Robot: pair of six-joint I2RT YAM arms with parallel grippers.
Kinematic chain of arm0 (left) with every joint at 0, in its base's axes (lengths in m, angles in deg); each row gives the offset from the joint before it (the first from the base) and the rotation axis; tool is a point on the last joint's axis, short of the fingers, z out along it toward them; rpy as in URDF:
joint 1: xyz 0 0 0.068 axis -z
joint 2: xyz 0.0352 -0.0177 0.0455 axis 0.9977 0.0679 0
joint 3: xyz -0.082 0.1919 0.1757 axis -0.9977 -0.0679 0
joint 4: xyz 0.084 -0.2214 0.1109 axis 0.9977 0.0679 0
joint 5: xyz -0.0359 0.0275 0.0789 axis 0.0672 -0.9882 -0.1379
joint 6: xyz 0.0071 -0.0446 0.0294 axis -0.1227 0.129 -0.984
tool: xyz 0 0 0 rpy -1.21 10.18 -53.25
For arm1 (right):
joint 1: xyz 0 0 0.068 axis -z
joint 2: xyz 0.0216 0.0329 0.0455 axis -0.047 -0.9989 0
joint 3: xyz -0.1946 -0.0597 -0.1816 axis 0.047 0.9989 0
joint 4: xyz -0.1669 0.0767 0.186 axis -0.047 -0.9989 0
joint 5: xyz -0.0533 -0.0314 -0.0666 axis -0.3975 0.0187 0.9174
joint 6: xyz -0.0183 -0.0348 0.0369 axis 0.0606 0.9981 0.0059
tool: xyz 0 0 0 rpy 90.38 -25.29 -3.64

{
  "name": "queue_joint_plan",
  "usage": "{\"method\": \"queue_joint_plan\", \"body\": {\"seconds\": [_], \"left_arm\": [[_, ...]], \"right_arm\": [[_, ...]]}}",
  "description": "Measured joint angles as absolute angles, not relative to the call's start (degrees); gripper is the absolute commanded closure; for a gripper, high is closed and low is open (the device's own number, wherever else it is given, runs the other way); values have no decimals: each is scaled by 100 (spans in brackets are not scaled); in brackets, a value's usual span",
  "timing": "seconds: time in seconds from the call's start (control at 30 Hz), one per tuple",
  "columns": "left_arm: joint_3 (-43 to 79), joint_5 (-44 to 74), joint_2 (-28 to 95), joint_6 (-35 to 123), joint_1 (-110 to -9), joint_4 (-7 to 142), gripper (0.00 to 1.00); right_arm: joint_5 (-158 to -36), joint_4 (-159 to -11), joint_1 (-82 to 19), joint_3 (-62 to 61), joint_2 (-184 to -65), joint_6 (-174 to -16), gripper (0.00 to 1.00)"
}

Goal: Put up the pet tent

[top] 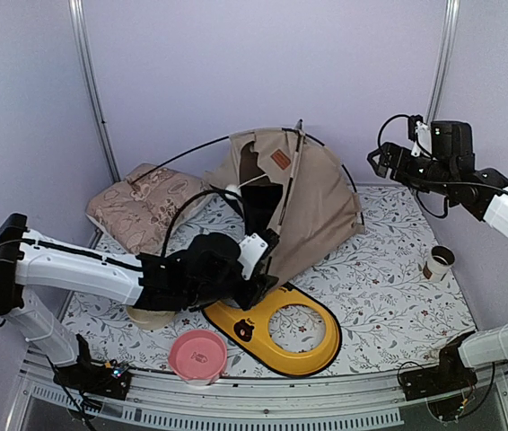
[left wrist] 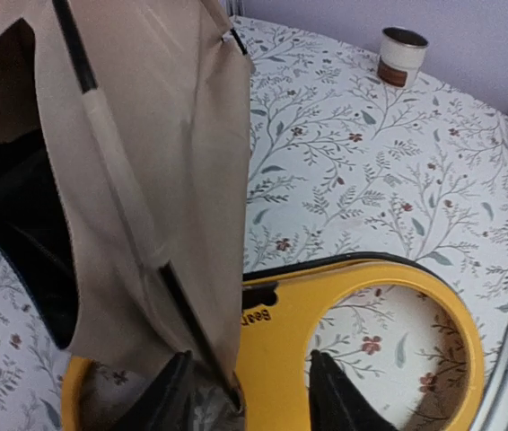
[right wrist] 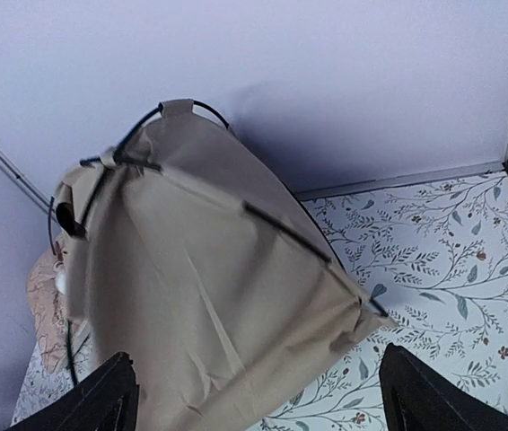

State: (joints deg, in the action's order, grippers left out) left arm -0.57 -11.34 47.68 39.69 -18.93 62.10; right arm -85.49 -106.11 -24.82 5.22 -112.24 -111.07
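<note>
Next, my open right gripper moves across toward the label patch on the tent, then onto the webbing loop along the tent's front pole.
The beige pet tent stands at the middle of the table, leaning, with a brown label patch near its top. A thin black pole sticks out of it toward the left. My left gripper is low at the tent's front corner. In the left wrist view the tent's fabric and a pole end lie between my left gripper's parted fingers, and the right finger stands apart from them. My right gripper hangs high at the right, wide open, clear of the tent.
A yellow bowl holder lies in front of the tent, right under my left gripper. A pink bowl and a beige bowl sit near the front edge. A floral pillow lies at back left, and a small cup at right.
</note>
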Motion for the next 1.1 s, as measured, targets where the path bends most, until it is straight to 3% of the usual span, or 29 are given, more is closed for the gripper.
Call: {"method": "queue_joint_plan", "body": {"seconds": [0.1, 0.23, 0.37, 0.6, 0.87, 0.97, 1.1], "left_arm": [[-101, -933, 4728, 4321, -1782, 6280, 35], [50, -839, 4309, 4631, -1771, 6389, 27], [441, -769, 3839, 4957, -1924, 6669, 26], [662, -570, 3137, 5516, -3045, 7270, 23], [660, -369, 3028, 5554, -3521, 7877, 22], [660, -284, 2877, 5545, -3712, 7956, 22], [752, -170, 2763, 5457, -3976, 8081, 23]], "right_arm": [[-8741, -10692, -2622, 699, -11119, -11291, 5], [-8896, -10701, -3110, 810, -11126, -11516, 4], [-8929, -10530, -3776, 812, -11353, -11726, 4], [-8490, -9967, -4917, 771, -12601, -12299, 4], [-7582, -9569, -5121, 371, -13250, -12677, 7], [-7355, -9492, -5029, -31, -13451, -12635, 19], [-7493, -9499, -4622, -698, -13858, -12478, 57]]}}
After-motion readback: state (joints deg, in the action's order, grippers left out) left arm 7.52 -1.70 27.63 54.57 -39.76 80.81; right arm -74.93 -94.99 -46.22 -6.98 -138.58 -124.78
